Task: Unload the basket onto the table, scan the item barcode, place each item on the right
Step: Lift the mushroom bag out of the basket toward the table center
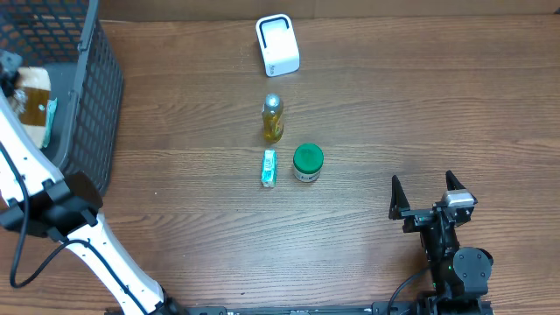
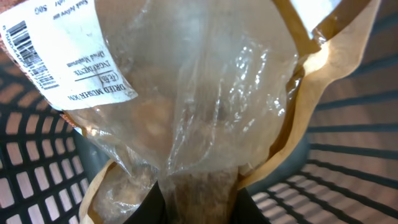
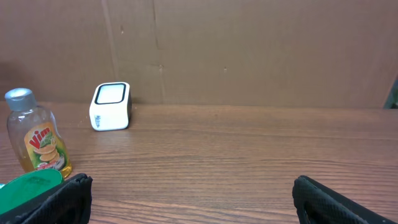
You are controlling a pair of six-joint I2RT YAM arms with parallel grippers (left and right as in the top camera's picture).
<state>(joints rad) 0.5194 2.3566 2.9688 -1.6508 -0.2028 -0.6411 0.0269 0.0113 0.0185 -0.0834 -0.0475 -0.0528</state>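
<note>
Next I will raise my left gripper past the basket's side, then bring the bag (image 1: 33,101) down to release it on the bare tabletop (image 1: 217,140) beside the soap bottle.
The item in hand is a clear and kraft-paper bag (image 2: 205,93) of dried mushrooms, with a white label and barcode (image 2: 28,53) at the upper left of the left wrist view. My left gripper (image 2: 199,202) is shut on the bag's lower edge, its dark fingers (image 2: 152,210) pinching the plastic above the black basket (image 1: 87,105). From overhead the bag (image 1: 33,101) hangs from my left gripper (image 1: 10,74) over the basket. The white scanner (image 1: 277,44) stands at the far middle of the table. My right gripper (image 1: 426,194) rests open over bare table at the near right.
A yellow dish-soap bottle (image 1: 273,118), a green-lidded jar (image 1: 307,162) and a small green-white box (image 1: 269,167) sit mid-table in front of the scanner (image 3: 111,106). The basket's mesh walls (image 2: 348,124) are below the bag. A brown wall backs the table.
</note>
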